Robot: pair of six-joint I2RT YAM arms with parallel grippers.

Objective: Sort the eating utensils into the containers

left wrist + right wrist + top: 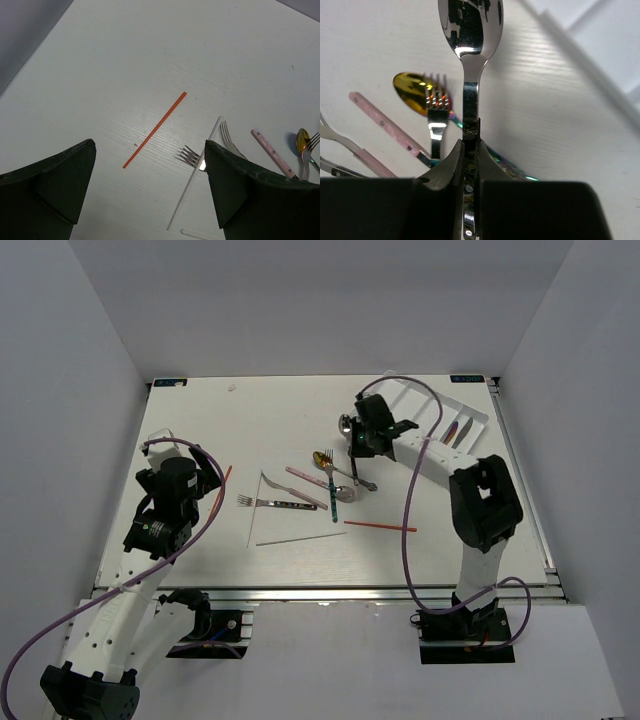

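Observation:
My right gripper swings over the tray point(470, 412) next, turns and lowers the silver spoon, then releases it into the tray's section beside stored utensils, since clear room shows there.
My right gripper point(471, 146) is shut on the handle of a silver spoon point(470, 30), whose bowl sticks out ahead of the fingers. In the top view the right gripper point(357, 436) holds the spoon point(345, 424) just left of the white tray point(470, 412). Below it lie a gold spoon point(412, 89), a fork point(437, 102), a pink-handled utensil point(385, 126) and an iridescent handle point(512, 169). My left gripper point(150, 145) is open and empty above a red chopstick point(155, 129). It shows in the top view point(200, 476) at the table's left.
In the top view, a patterned-handled fork point(276, 503), two pale chopsticks point(254, 512) and a second red chopstick point(380, 526) lie mid-table. The tray's compartments hold a few utensils point(458, 432). Grey walls enclose the table on three sides.

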